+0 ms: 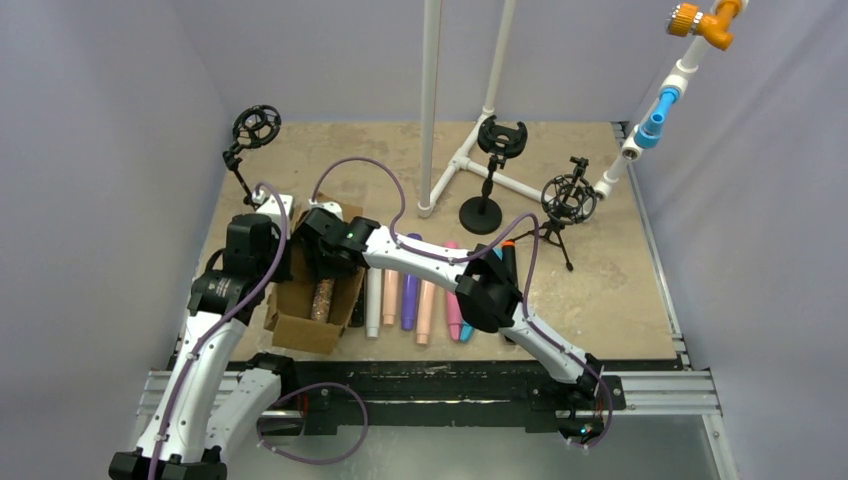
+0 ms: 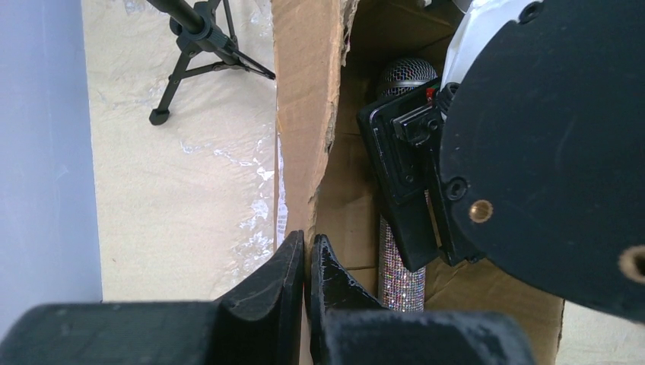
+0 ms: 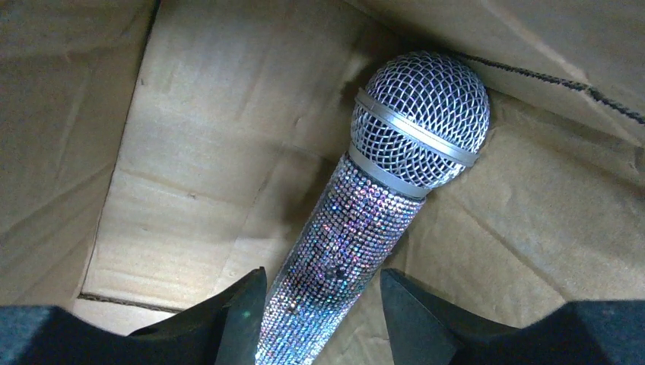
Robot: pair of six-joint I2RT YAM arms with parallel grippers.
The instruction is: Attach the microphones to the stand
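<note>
My left gripper needs to carry the box [image 1: 296, 325] outward onto the bare tabletop [image 1: 363, 146] beside the white pipe and let go of it, because the box crowds the row of microphones.
A silver glitter microphone [image 3: 357, 243] lies on the floor of an open cardboard box [image 1: 296, 325], its mesh head [image 3: 420, 120] against the far wall. My right gripper [image 3: 323, 293] reaches into the box, open. Its fingers straddle the microphone's glitter body, with a gap on the right side. My left gripper [image 2: 306, 247] is shut on the box's torn side wall [image 2: 304, 114]. From the left wrist view the glitter microphone [image 2: 401, 270] shows under my right wrist [image 2: 532, 137]. Several more microphones [image 1: 411, 290] lie in a row on the table.
Three stands are on the table: a shock mount stand [image 1: 257, 125] at the back left, a round-base stand [image 1: 500, 140] in the middle, and a tripod shock mount [image 1: 568, 197] to its right. White pipe frames [image 1: 430, 110] rise behind.
</note>
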